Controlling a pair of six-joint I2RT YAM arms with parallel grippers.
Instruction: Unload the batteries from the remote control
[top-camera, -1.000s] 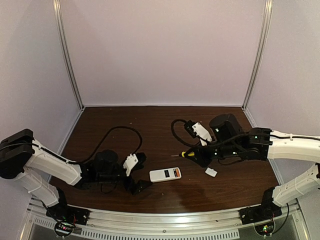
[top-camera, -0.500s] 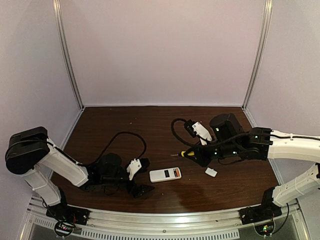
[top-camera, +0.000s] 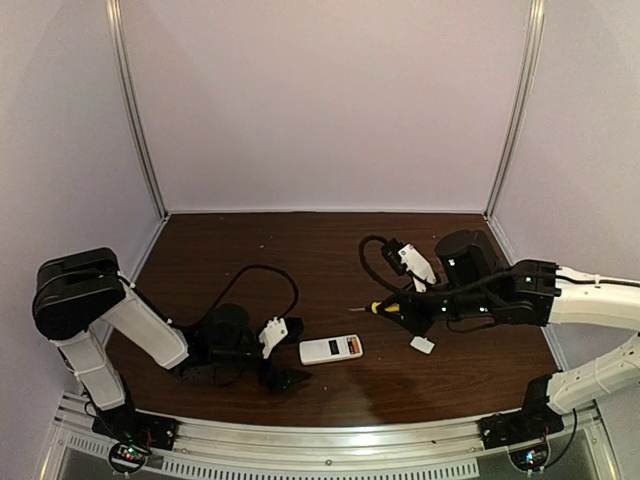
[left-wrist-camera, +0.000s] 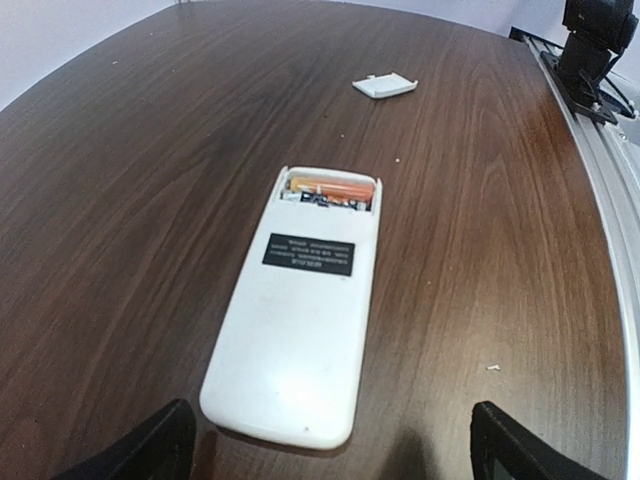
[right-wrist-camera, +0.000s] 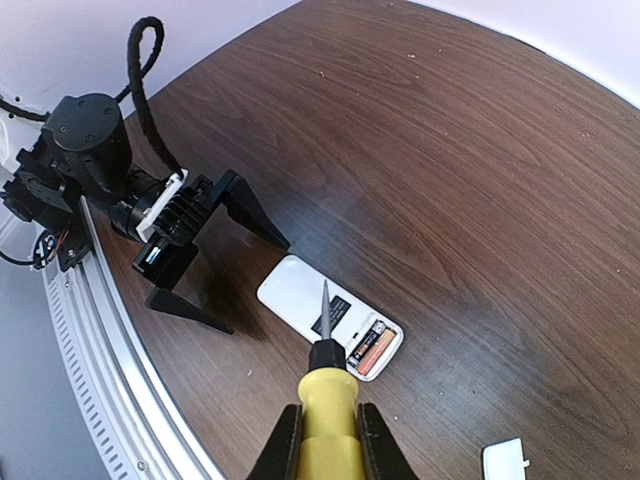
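Observation:
I should move my left gripper along the remote (right-wrist-camera: 315, 310) first, then close it on both the remote's sides to get to the battery bay.
The white remote control (top-camera: 331, 349) lies back up on the table, its battery bay uncovered. In the bay lie the batteries (left-wrist-camera: 330, 190), one orange and one dark, side by side (right-wrist-camera: 368, 350). My left gripper (top-camera: 288, 353) stands open just left of the remote, its fingertips (left-wrist-camera: 150, 445) flanking the remote's near end (left-wrist-camera: 300, 330) without touching it. My right gripper (right-wrist-camera: 328, 440) is shut on a yellow-handled screwdriver (right-wrist-camera: 330, 415), which hangs above the remote (right-wrist-camera: 315, 310) with its tip over the white back, beside the bay. The same screwdriver (top-camera: 385, 307) shows in the top view.
A small white plastic cover (top-camera: 422, 345) lies on the table right of the remote, also in the left wrist view (left-wrist-camera: 385, 86). Black cables loop behind both arms (top-camera: 262, 272). The metal rail (top-camera: 330, 445) runs along the table's near edge.
My left arm has slid right, bringing its open gripper up to the remote's end. The right arm has drawn back a little to the right with the screwdriver.

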